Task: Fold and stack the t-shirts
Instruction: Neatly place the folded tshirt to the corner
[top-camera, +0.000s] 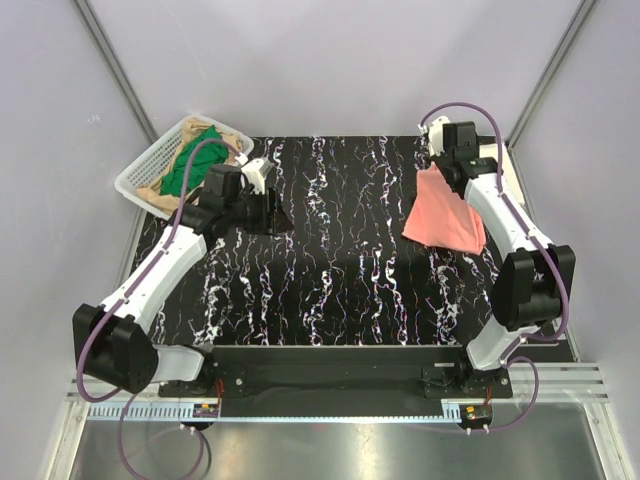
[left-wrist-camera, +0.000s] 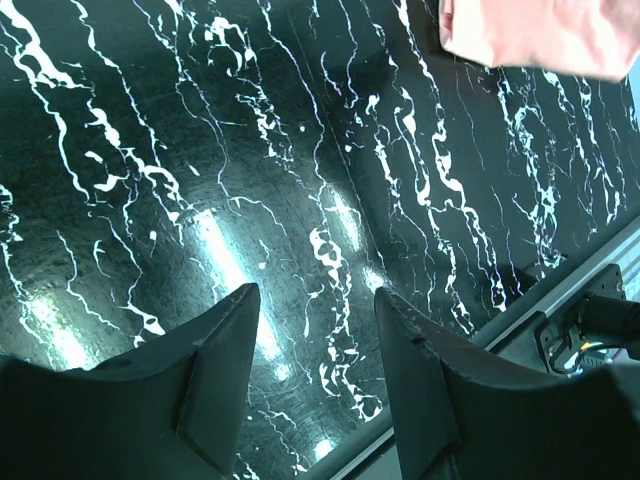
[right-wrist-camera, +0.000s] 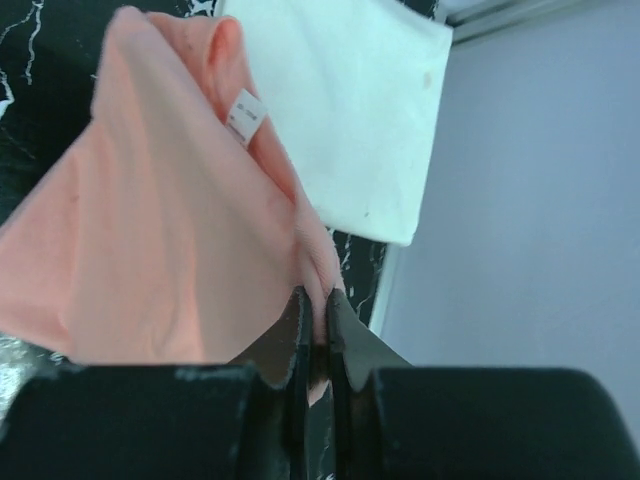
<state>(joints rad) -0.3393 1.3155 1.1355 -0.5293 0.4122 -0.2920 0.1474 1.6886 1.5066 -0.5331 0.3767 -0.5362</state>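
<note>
The folded cream-white t-shirt (top-camera: 509, 172) (right-wrist-camera: 350, 110) lies flat below the robot's right gripper and to its right in the top view, so the gripper should swing that way, go down and let go.
My right gripper (top-camera: 437, 168) is shut on a bunched edge of the salmon-pink t-shirt (top-camera: 445, 215) and holds it up, so the cloth hangs down over the right side of the table. In the right wrist view the gripper (right-wrist-camera: 315, 295) pinches the pink t-shirt (right-wrist-camera: 170, 240), and a folded cream-white t-shirt (right-wrist-camera: 350, 110) lies flat beyond it near the table's edge. My left gripper (top-camera: 278, 215) is open and empty above the table, next to the basket. In the left wrist view the gripper (left-wrist-camera: 315, 295) shows spread jaws, with the pink t-shirt (left-wrist-camera: 540, 35) far off.
A white mesh basket (top-camera: 135, 178) at the back left corner holds a green t-shirt (top-camera: 190, 160) and a tan t-shirt (top-camera: 152, 190). The table (top-camera: 340, 260) is black with white marbling. Grey walls stand close on both sides.
</note>
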